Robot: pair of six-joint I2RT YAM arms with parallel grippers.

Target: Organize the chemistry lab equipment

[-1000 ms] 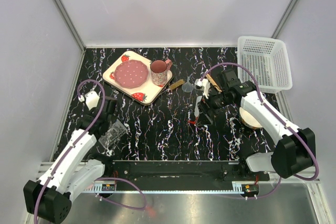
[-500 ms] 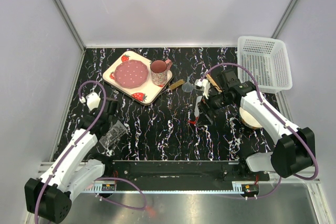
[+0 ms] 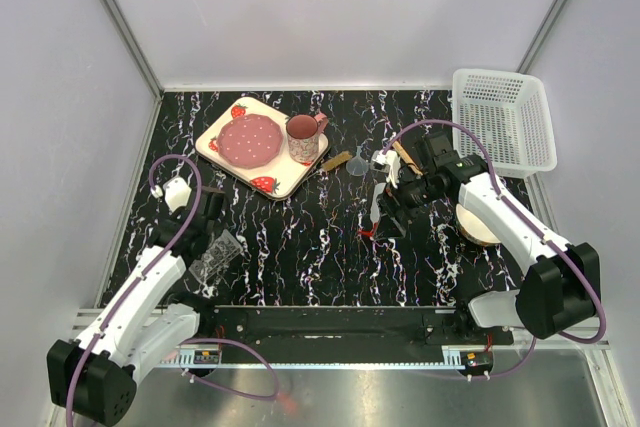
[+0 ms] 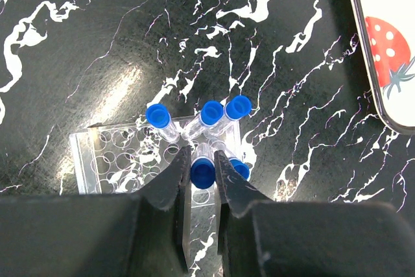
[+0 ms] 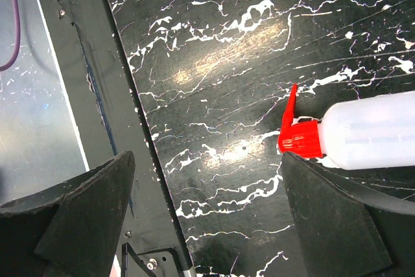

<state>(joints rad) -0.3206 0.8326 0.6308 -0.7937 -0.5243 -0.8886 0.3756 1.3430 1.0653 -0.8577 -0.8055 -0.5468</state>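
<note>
I will lower the blue-capped tube with my left gripper toward the crowded end of the clear tube rack (image 3: 215, 255), because the tube is already lined up over that end.
In the left wrist view my left gripper (image 4: 202, 174) is shut on a small blue-capped tube (image 4: 202, 172), held over the right end of the clear plastic tube rack (image 4: 110, 160). Several more blue-capped tubes (image 4: 211, 113) stand in the rack around it. From above, the rack (image 3: 215, 255) sits at the near left under the left gripper (image 3: 208, 229). My right gripper (image 5: 207, 205) stands wide open above the black table. The red-capped squeeze bottle (image 5: 369, 137) lies on its side just past the right finger, outside the jaws. A clear funnel (image 3: 358, 164) and wooden-handled tools (image 3: 337, 161) lie behind it.
A strawberry-print tray (image 3: 225, 162) with a pink plate and a mug (image 3: 303, 139) sits at the back left. A white basket (image 3: 505, 127) stands at the back right. A cream bowl (image 3: 478, 225) is partly under the right arm. The black base rail (image 5: 97, 76) runs beside the right gripper.
</note>
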